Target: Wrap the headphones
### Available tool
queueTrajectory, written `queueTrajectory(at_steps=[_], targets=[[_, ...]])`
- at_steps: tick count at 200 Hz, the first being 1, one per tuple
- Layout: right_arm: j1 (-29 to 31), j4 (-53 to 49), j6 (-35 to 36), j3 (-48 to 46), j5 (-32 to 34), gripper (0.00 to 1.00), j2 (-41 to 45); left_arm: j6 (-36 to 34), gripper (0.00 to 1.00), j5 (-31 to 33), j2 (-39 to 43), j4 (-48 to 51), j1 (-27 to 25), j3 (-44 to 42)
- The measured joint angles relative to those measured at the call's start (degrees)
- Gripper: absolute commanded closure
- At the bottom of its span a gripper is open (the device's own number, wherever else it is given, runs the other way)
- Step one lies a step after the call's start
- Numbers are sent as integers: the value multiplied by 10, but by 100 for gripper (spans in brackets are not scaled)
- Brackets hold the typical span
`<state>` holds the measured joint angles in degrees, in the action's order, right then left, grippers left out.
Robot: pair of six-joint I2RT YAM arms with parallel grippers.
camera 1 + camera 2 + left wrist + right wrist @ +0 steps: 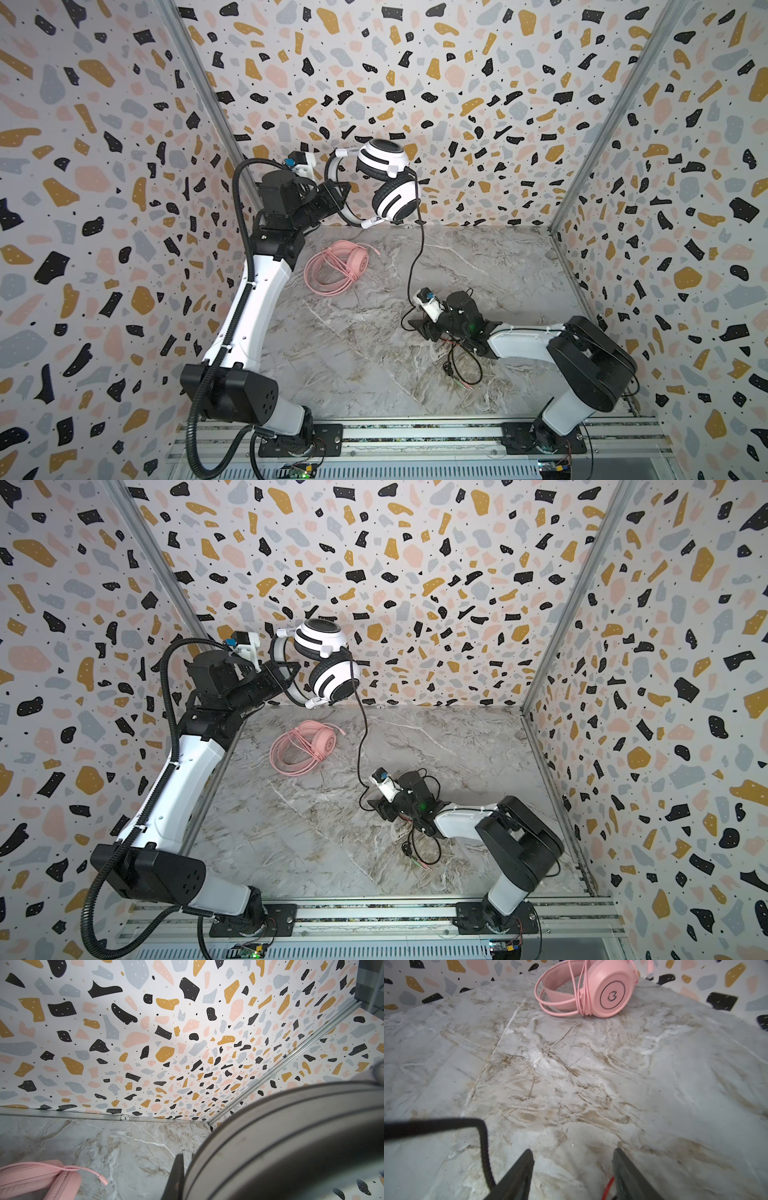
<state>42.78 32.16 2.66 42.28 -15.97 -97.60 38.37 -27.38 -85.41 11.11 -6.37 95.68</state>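
My right gripper is open, and the black cable's bend [402, 321] [481, 1127] is just outside one finger, so next I should move the open fingers sideways around the cable and close them.
The white-and-black headphones [384, 160] hang in the air near the back wall, and my left gripper [337, 194] is shut on their headband [270, 1147], which fills much of the left wrist view. Their black cable [419, 249] drops to the table beside my right gripper [417, 326]. That gripper [572, 1159] sits low over the marble, open, with nothing between its fingers. The cable [483, 1147] bends just outside one finger. The cable's tail with its plugs [461, 370] lies coiled under the right wrist. The pink headphones [340, 266] lie on the table with their pink cable wound round them.
Terrazzo-patterned walls [478, 104] close the marble table [498, 270] in at the back and on both sides. An aluminium rail [415, 434] carrying both arm bases runs along the front edge. The left arm's black hose [245, 232] loops by the left wall.
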Motion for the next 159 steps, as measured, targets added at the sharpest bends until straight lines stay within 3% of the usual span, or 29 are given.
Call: queueTrajectory(at_steps=[43, 113, 159], targets=[[2, -2, 0, 0, -26, 39, -9, 0, 100, -11, -1, 10, 4, 7], [-18, -5, -11, -65, -34, 39, 140, 4, 100, -21, -8, 5, 7, 18], [28, -11, -2, -65, -13, 39, 116, 12, 100, -23, -16, 4, 7, 22]])
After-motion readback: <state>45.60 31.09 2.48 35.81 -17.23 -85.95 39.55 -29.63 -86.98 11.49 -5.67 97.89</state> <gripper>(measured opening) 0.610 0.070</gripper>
